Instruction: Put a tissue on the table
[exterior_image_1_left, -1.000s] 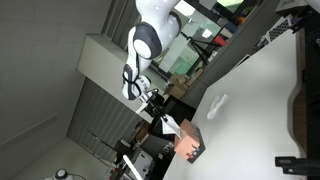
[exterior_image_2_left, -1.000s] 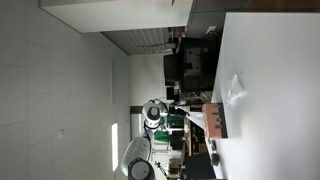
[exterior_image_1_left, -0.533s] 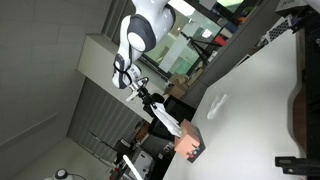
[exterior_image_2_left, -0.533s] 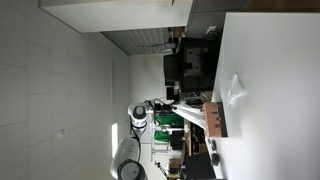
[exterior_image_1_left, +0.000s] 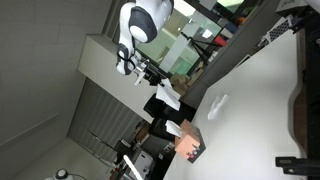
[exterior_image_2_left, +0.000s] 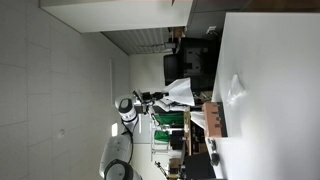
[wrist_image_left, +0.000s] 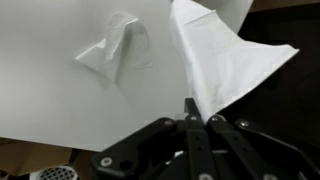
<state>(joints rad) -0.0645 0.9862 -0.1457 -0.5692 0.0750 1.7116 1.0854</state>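
My gripper lowers the white tissue toward the crumpled tissue (wrist_image_left: 118, 55) on the tabletop next and releases it there, since the white tissue still hangs in the air.
My gripper (wrist_image_left: 197, 105) is shut on a corner of a white tissue (wrist_image_left: 225, 60), which hangs spread out from the jaws. In both exterior views the gripper (exterior_image_1_left: 150, 78) (exterior_image_2_left: 160, 97) holds this tissue (exterior_image_1_left: 168, 97) (exterior_image_2_left: 180, 90) in the air beside the edge of the white table (exterior_image_1_left: 260, 90) (exterior_image_2_left: 275, 100), apart from the brown tissue box (exterior_image_1_left: 188, 143) (exterior_image_2_left: 213, 118). A second, crumpled tissue (wrist_image_left: 118, 55) lies on the table; it also shows in both exterior views (exterior_image_1_left: 216, 104) (exterior_image_2_left: 237, 90).
A dark object (exterior_image_1_left: 305, 110) and a black item (exterior_image_1_left: 295, 160) sit on the table's far part. Black equipment (exterior_image_2_left: 190, 65) stands by the table edge. Shelving and clutter (exterior_image_1_left: 195, 50) fill the background behind the arm.
The gripper has pulled the tissue away from the tissue box and carried it along the table edge; the tissue now hangs free of the box.
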